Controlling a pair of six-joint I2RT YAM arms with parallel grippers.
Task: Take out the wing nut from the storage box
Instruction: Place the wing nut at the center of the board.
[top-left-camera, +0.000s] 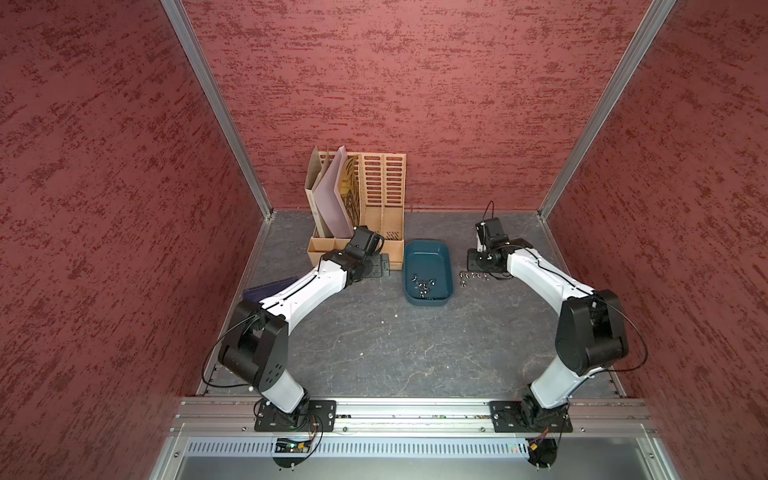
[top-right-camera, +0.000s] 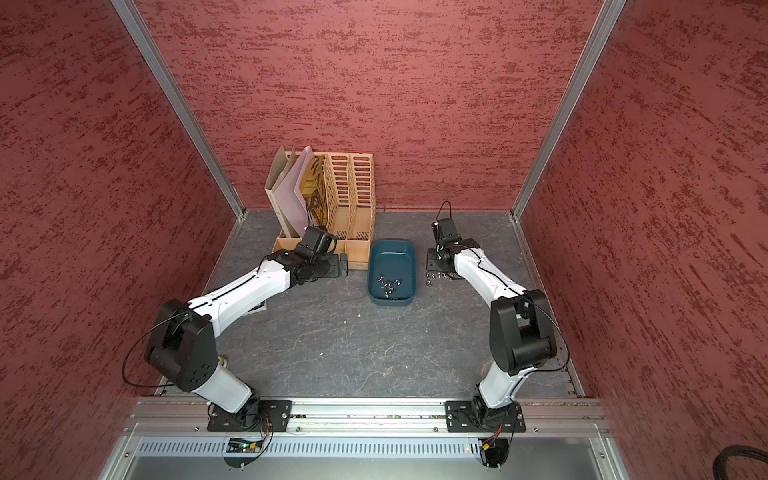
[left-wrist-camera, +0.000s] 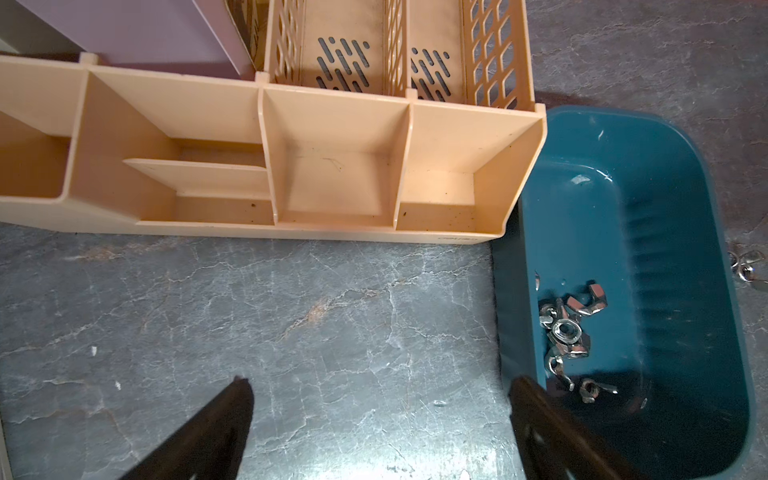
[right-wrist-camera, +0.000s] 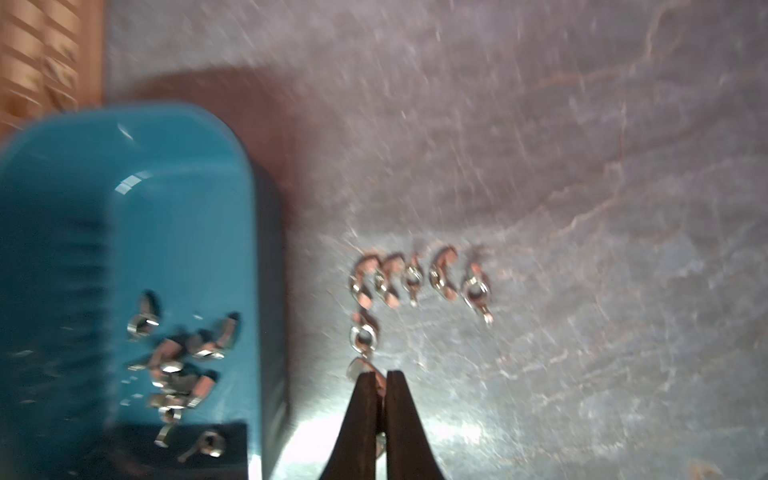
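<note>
The spot on the bare tabletop below my right gripper, beside the lone near wing nut, is empty, so I will next lower my right gripper there to release.
The dark teal storage box (top-left-camera: 428, 255) (top-right-camera: 392, 253) (left-wrist-camera: 665, 199) (right-wrist-camera: 178, 216) sits mid-table with several wing nuts (top-left-camera: 423, 286) (top-right-camera: 388, 286) (left-wrist-camera: 565, 328) (right-wrist-camera: 178, 365) piled at its near end. My right gripper (top-left-camera: 473, 266) (top-right-camera: 434, 262) (right-wrist-camera: 377, 380) is just right of the box, shut on a wing nut (right-wrist-camera: 360, 368) whose metal shows between the fingertips. Several more wing nuts (top-left-camera: 473, 275) (top-right-camera: 438, 275) (right-wrist-camera: 415, 274) lie in a row on the table under it. My left gripper (top-left-camera: 383, 266) (top-right-camera: 343, 264) (left-wrist-camera: 382, 382) hangs open and empty left of the box.
A tall beige slotted file organiser (top-left-camera: 374, 199) (top-right-camera: 345, 195) (left-wrist-camera: 332, 166) with folders stands at the back, touching the box's far left corner. A dark blue flat thing (top-left-camera: 266, 289) lies under the left arm. Red walls close three sides.
</note>
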